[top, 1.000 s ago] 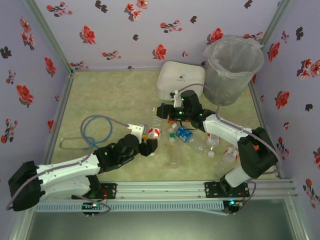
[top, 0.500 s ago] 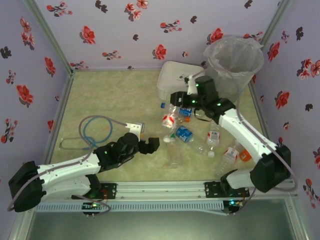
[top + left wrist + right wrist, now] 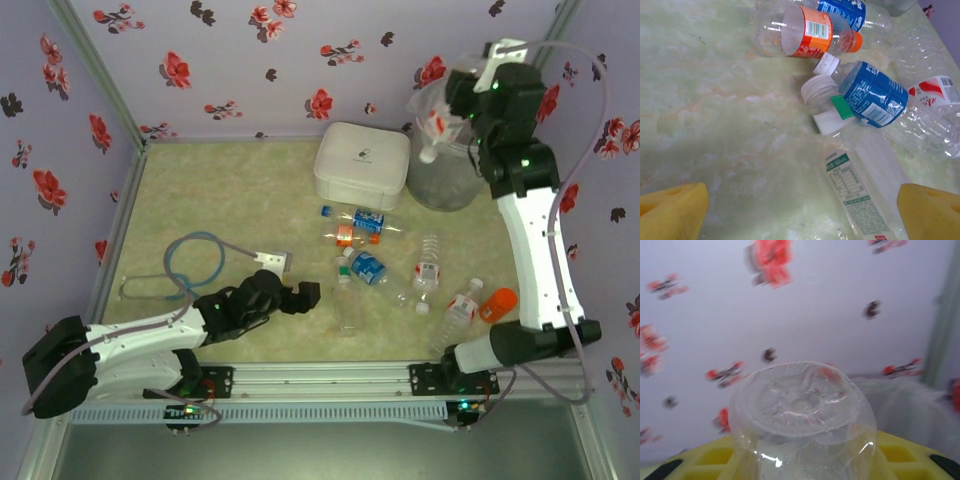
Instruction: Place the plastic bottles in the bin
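I will next lower my right gripper outward and tilt its fingers down over the bin's opening [image 3: 463, 126] [image 3: 902, 397] to let go of the clear plastic bottle, which still hangs by the bin's edge.
My right gripper [image 3: 452, 108] is raised high at the near rim of the bin [image 3: 470, 165], a translucent grey bucket lined with a clear bag. It is shut on a clear plastic bottle [image 3: 432, 126] with a red label, which hangs over the bin's left edge. The right wrist view looks at that bottle's base [image 3: 800, 407] between the yellow fingers [image 3: 710, 457]. My left gripper [image 3: 303, 295] is low over the table, open and holding nothing. Its yellow fingertips [image 3: 675, 210] stand wide apart beside a white-labelled bottle [image 3: 860, 195]. Several more bottles [image 3: 368, 267] lie mid-table.
A white lidded box [image 3: 362, 165] sits left of the bin. A blue cable loop [image 3: 195, 262] lies at the left. An orange-labelled bottle [image 3: 807, 30] and a blue-labelled one [image 3: 872, 95] lie ahead of my left gripper. Floral walls enclose the table.
My left gripper opened and let go of the red-labelled bottle. My right arm swung up from the table to the bin's rim with that bottle in its grip.
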Robot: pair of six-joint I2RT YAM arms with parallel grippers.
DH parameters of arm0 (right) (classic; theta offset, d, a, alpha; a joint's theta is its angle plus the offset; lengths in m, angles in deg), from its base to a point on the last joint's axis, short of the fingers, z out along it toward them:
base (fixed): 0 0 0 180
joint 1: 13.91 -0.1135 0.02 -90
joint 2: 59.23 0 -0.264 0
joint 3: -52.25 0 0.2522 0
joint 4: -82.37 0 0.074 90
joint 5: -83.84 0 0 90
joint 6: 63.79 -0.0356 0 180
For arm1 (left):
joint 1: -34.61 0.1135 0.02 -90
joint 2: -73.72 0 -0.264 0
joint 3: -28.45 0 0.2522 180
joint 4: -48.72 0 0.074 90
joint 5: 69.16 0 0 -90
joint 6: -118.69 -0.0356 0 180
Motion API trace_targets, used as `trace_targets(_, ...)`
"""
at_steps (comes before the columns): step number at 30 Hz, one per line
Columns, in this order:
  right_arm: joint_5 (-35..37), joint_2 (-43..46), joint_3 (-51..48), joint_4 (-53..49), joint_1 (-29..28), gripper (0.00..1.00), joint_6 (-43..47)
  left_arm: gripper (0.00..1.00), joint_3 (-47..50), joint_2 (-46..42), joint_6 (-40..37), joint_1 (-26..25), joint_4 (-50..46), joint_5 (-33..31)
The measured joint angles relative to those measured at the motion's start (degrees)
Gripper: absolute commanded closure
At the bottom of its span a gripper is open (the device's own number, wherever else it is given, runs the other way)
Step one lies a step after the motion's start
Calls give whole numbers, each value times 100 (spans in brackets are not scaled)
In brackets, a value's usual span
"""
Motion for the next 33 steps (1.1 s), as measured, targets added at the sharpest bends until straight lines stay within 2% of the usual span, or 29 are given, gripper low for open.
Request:
trace_targets(8, 223, -1078, 782, 4, 763, 87, 17, 1, 120, -177, 107, -55, -4, 15)
trace_targets(14, 46, -2094, 1895, -149, 874, 88, 44, 0, 114, -199, 103, -57, -96, -2)
trace_targets(22, -332, -3195, 2450, -750, 874, 85, 63, 0, 94, -201, 103, -66, -350, -4)
trace_targets(27, -625, -3989, 2870, -1252, 881, 76, 87, 0, 90, -238, 103, -66, -439, -4)
trace_targets(33, -876, -4673, 3228, -1709, 925, 48, 107, 0, 72, -271, 107, -76, -442, -7)
